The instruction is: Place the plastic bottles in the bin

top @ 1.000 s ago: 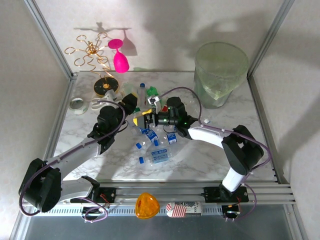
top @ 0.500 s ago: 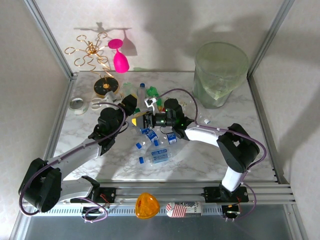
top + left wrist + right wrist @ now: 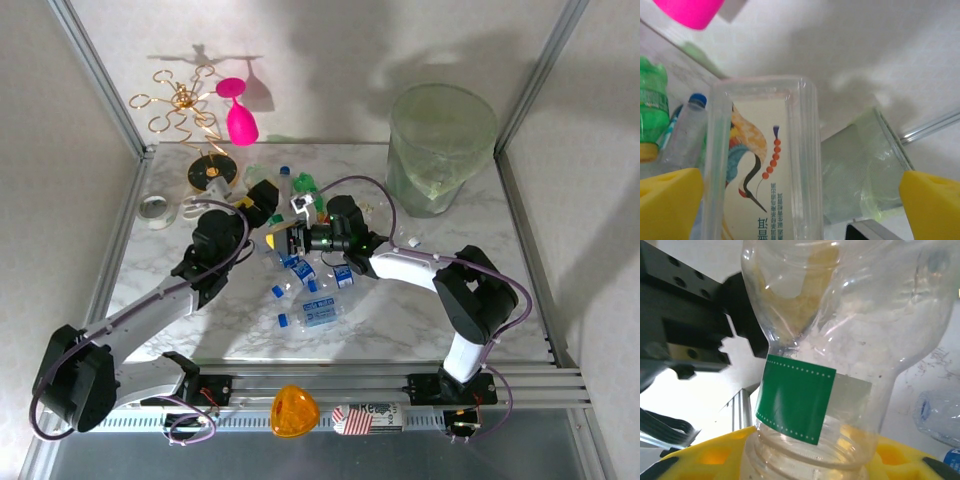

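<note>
My right gripper will next carry the green-labelled bottle outward past the pile and over the pale-green bin (image 3: pixel 440 140), because the bin's wide top is open to take the bottle.
My right gripper (image 3: pixel 287 240) is shut on the neck of a clear plastic bottle with a green label (image 3: pixel 840 340), a yellow finger on each side of it. My left gripper (image 3: pixel 263 200) stands open just left of it, above the far edge of the bottle pile (image 3: pixel 310 290). A clear square bottle with a crane label (image 3: pixel 765 160) stands between its fingers, against the left one, with a wide gap to the right one. The pale-green bin (image 3: pixel 440 140) stands at the far right, and is seen past the square bottle as the bin (image 3: pixel 855 170).
A pink wine glass (image 3: pixel 240 115) and a gold wire rack (image 3: pixel 185 100) stand at the far left, with a tape roll (image 3: pixel 153 207) near the left edge. A green bottle (image 3: pixel 650 105) and a blue-capped bottle (image 3: pixel 685 130) lie beside the left gripper.
The left gripper has moved a little farther back and to the right. The right gripper, with its bottle, has shifted slightly left towards it.
</note>
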`<control>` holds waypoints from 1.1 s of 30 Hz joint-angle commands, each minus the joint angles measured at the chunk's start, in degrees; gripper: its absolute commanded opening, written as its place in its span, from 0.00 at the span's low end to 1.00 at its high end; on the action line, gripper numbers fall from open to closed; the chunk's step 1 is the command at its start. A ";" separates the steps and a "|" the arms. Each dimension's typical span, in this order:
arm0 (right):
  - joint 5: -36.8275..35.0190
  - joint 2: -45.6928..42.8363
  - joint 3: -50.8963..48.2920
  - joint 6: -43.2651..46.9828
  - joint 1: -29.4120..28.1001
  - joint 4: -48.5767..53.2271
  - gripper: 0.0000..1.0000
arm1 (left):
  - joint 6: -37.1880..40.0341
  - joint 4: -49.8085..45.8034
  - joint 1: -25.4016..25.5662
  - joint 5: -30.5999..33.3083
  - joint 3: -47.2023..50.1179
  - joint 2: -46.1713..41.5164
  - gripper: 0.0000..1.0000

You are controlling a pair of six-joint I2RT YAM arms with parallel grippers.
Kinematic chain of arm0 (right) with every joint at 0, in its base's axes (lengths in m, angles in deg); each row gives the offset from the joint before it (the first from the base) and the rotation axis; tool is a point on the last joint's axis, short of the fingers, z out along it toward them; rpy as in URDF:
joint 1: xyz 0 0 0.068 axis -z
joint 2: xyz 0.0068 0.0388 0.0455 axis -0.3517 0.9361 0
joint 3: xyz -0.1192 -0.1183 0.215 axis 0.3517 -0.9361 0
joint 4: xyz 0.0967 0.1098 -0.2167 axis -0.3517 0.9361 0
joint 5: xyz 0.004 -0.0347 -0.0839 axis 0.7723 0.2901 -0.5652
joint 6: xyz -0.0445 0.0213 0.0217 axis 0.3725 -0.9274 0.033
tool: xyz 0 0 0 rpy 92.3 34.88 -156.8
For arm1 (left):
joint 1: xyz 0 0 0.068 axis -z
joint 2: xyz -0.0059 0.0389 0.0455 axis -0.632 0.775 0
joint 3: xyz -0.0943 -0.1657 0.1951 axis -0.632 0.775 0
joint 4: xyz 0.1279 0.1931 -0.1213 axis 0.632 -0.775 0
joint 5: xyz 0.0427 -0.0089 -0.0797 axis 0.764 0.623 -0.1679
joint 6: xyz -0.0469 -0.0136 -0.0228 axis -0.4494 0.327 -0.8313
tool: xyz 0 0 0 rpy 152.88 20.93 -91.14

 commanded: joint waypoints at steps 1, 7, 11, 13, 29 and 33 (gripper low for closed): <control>-1.34 -0.89 0.27 1.46 1.04 0.74 0.36 | 4.18 -3.23 -1.27 2.47 -3.30 -3.23 1.00; -4.08 -4.93 -1.06 4.73 2.98 4.53 0.36 | 5.55 -4.24 -3.53 5.25 -2.82 -6.40 1.00; -7.77 -8.47 -0.57 8.65 4.54 10.48 0.36 | 5.43 -4.04 -5.35 7.66 -0.86 -8.32 1.00; -10.45 -10.50 0.40 11.06 5.29 14.38 0.36 | 4.96 -3.59 -6.09 8.62 0.52 -8.88 1.00; -26.88 -17.83 20.88 25.95 18.56 40.81 0.36 | 5.50 -4.15 -7.23 -0.01 2.05 5.98 1.00; -29.74 -16.84 25.37 26.06 23.67 42.28 0.36 | 4.77 -3.49 -7.22 -1.01 2.38 7.11 1.00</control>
